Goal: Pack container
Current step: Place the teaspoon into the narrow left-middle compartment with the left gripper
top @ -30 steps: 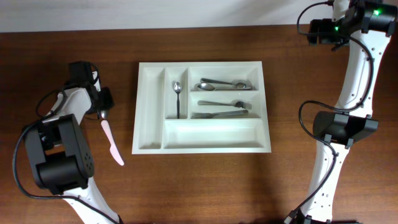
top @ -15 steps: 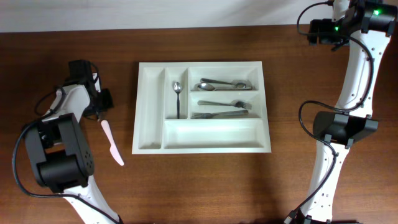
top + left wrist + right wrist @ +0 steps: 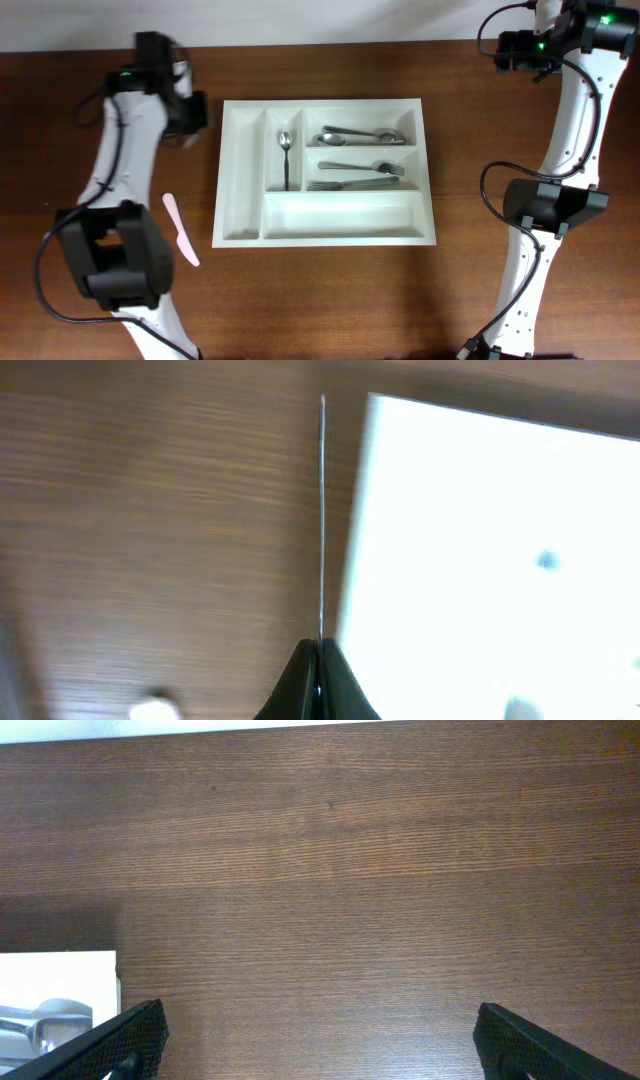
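Note:
Next, my left gripper moves to the right in the overhead view and down over the container's narrow section, into the free room beside the spoon.
The white container (image 3: 242,190) lies mid-table, with a spoon (image 3: 285,155) in a narrow compartment and spoons (image 3: 360,133) and a fork (image 3: 358,184) in two wide ones. My left gripper (image 3: 192,112) hovers by the container's upper-left corner. In the left wrist view it (image 3: 320,650) is shut on a thin metal piece (image 3: 322,510) seen edge-on; what it is I cannot tell. The container (image 3: 480,560) fills that view's right side, blurred. A pink knife (image 3: 180,228) lies loose on the table left of the container. My right gripper (image 3: 320,1040) is open and empty over bare wood.
The right arm stands at the far right, its wrist (image 3: 520,48) at the back right corner. The container's corner (image 3: 60,975) shows at the right wrist view's left edge. The table's back edge runs along the top.
My left gripper has swung from beside the pink knife's upper end up and right to the container's upper-left corner. The pink knife stays on the table. The right arm has not moved.

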Tool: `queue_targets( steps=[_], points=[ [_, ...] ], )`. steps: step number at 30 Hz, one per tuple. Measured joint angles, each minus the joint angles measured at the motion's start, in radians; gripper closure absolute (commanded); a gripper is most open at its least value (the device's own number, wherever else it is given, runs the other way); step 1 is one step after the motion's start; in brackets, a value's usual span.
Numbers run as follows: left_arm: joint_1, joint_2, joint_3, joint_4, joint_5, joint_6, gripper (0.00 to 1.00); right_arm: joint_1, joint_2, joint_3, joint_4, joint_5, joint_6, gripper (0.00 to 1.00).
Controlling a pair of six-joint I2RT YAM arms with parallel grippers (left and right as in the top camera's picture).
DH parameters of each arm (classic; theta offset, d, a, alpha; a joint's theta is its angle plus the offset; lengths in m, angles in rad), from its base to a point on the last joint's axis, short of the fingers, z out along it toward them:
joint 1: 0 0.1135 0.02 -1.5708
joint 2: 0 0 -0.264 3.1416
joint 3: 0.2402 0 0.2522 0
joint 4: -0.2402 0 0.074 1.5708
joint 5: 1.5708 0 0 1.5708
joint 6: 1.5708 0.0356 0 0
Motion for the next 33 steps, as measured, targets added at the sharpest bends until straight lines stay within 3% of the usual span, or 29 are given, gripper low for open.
queue_targets(
  steps=[11,27,28,29,30,31,32,33],
  points=[
    [-0.244,-0.002,0.002,-0.005,0.026,-0.134,0.98,0.0,0.0,0.0,0.0,0.0,0.0,0.01],
    [-0.316,0.131,0.001,0.058,0.038,-0.206,0.95,0.0,0.0,0.0,0.0,0.0,0.0,0.01],
    [-0.32,0.132,0.002,0.065,0.042,-0.208,0.9,0.0,0.0,0.0,0.0,0.0,0.0,0.01],
    [-0.324,0.132,0.002,0.069,0.045,-0.209,0.69,0.0,0.0,0.0,0.0,0.0,0.0,0.01],
    [-0.328,0.132,0.002,0.072,0.048,-0.211,0.45,0.0,0.0,0.0,0.0,0.0,0.0,0.01],
    [-0.331,0.132,0.002,0.072,0.049,-0.211,0.08,0.0,0.0,0.0,0.0,0.0,0.001,0.01],
    [-0.332,0.132,0.002,0.072,0.05,-0.211,0.01,0.0,0.0,0.0,0.0,0.0,0.0,0.01],
    [-0.332,0.132,0.002,0.072,0.051,-0.212,0.01,0.0,0.0,0.0,0.0,0.0,0.0,0.01]
  ],
)
